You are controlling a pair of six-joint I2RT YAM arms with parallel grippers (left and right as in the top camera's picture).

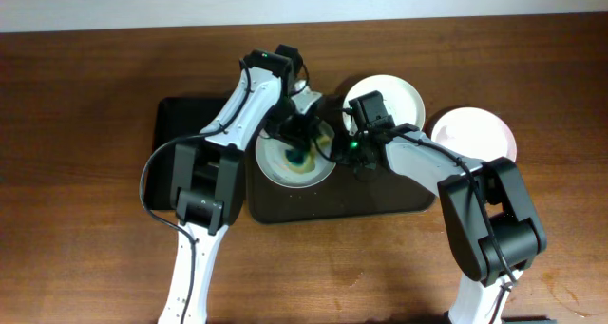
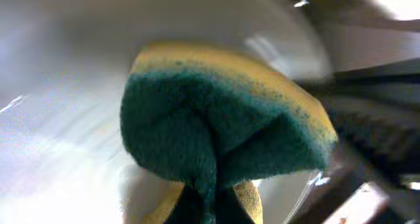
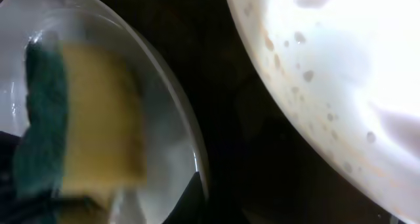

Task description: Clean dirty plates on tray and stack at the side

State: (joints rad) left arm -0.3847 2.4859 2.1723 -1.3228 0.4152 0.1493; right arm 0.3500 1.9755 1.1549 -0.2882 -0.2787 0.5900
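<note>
The pink-white plate (image 1: 473,144) lies uncovered beside the tray. So the white plate goes up by its rim in my right gripper next, over the pink-white plate, then down for release.
A white plate (image 1: 285,167) with yellowish smears lies on the black tray (image 1: 190,124). My left gripper (image 1: 302,149) is shut on a green-and-yellow sponge (image 2: 223,125) and presses it onto that plate (image 2: 52,119). My right gripper (image 1: 351,153) sits at the plate's right rim; in the right wrist view a dark finger (image 3: 197,198) lies over the rim of the plate (image 3: 167,138), gripping it. The sponge (image 3: 85,119) shows there too. A second, speckled dirty plate (image 1: 389,91) lies at the tray's back right and also shows in the right wrist view (image 3: 328,66).
A pink-white plate (image 1: 475,134) lies on the wooden table to the right of the tray. The tray's left part is bare black surface. Both arms cross over the middle of the tray.
</note>
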